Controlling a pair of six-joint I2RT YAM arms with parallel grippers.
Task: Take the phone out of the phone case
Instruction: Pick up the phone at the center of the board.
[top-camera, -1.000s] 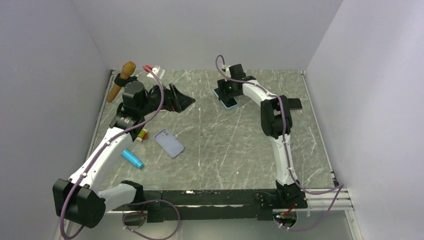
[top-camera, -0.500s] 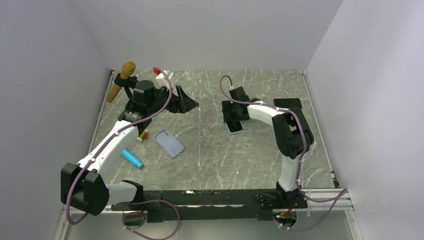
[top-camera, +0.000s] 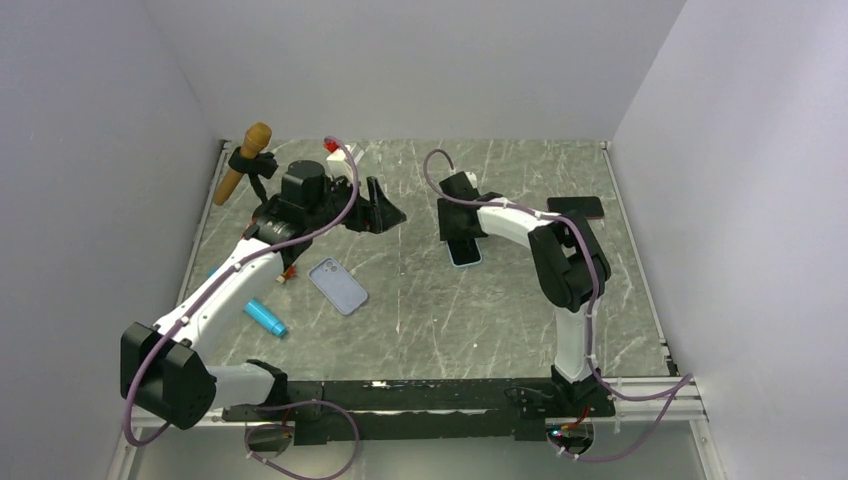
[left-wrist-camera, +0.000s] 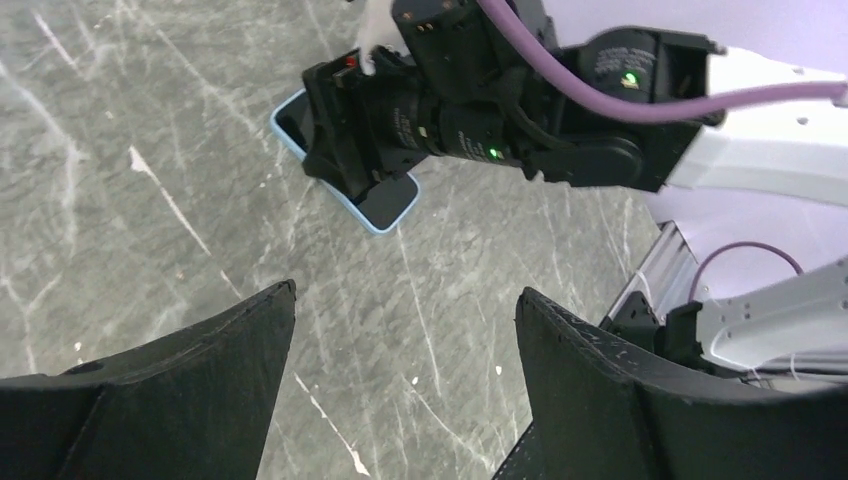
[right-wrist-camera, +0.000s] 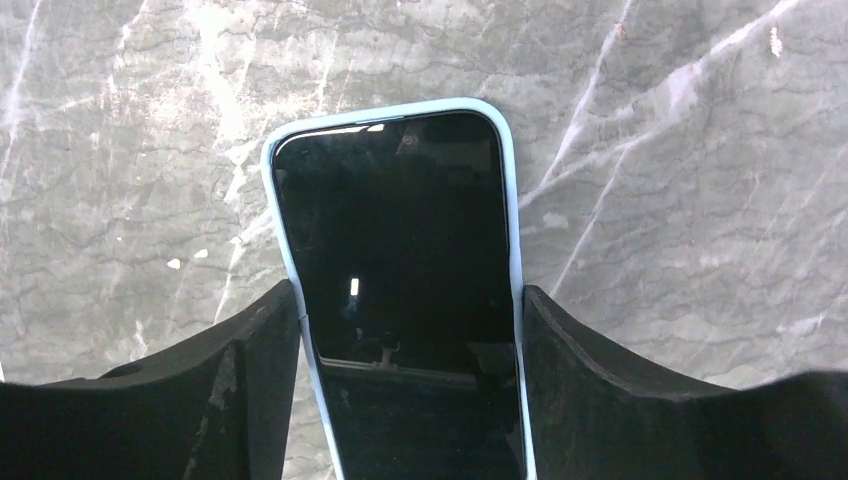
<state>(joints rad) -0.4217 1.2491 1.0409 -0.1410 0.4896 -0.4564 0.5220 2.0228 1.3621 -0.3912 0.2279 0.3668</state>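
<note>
I need to move my left gripper's empty fingers to the right in the top view, so they are on both sides of the light blue case edge (top-camera: 451, 254) (left-wrist-camera: 352, 209).
A phone with a black screen in a light blue case (right-wrist-camera: 400, 230) sits screen up between my right gripper's (right-wrist-camera: 408, 292) jaws, which are closed against its long edges. In the top view the right gripper (top-camera: 462, 236) holds it (top-camera: 466, 257) low over the table's middle. The left wrist view shows the cased phone (left-wrist-camera: 388, 207) sticking out under the right gripper. My left gripper (top-camera: 386, 212) is open and empty, left of the phone and above the table; in its own view (left-wrist-camera: 405, 292) only bare marble lies between its jaws.
A lavender phone case (top-camera: 338, 286) lies face down at centre left. A blue tube (top-camera: 265, 317) and a small red-yellow item (top-camera: 287, 272) lie near the left arm. A wooden-looking microphone on a black stand (top-camera: 245, 160) is at the back left. A dark phone (top-camera: 575, 207) lies at the right.
My right gripper has carried the blue-cased phone from the back of the table toward the middle. My left gripper has shifted right, toward it, still open.
</note>
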